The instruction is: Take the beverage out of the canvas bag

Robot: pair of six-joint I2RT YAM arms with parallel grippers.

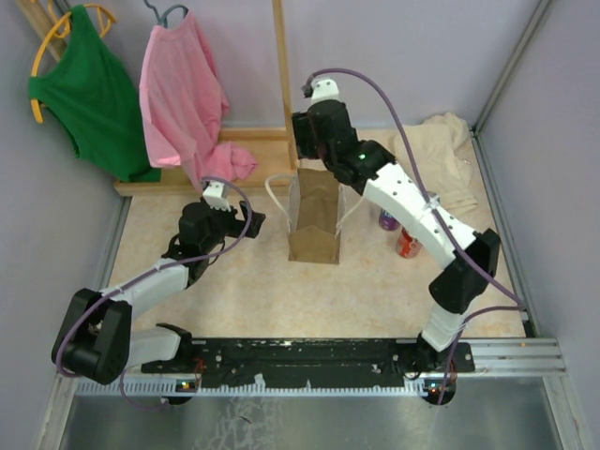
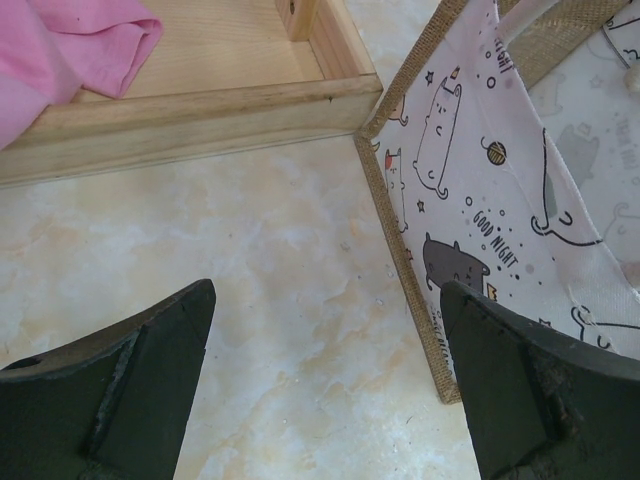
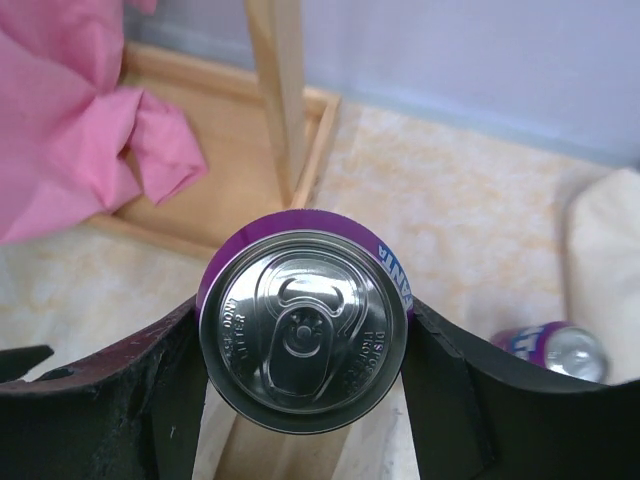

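The can should next go back and down in my right gripper and be released on the tabletop between bag and red can, as that gap lies below, toward my base.
A purple beverage can [image 3: 303, 330], silver top toward the camera, sits between the fingers of my right gripper [image 3: 303, 352], which is shut on it. The can hangs above the open mouth of the canvas bag [image 1: 314, 225], a small tan bag with thin white handles that stands upright mid-table. In the left wrist view the bag's cat-print side [image 2: 500, 200] shows at right. My left gripper [image 2: 325, 390] is open and low over the tabletop just left of the bag, holding nothing.
A purple can [image 1: 387, 220] and a red can [image 1: 408, 244] lie right of the bag beside my right arm. A cream cloth [image 1: 450, 150] fills the back right corner. A wooden rack base [image 1: 187, 178] with pink [image 1: 183, 94] and green [image 1: 89, 94] shirts stands back left.
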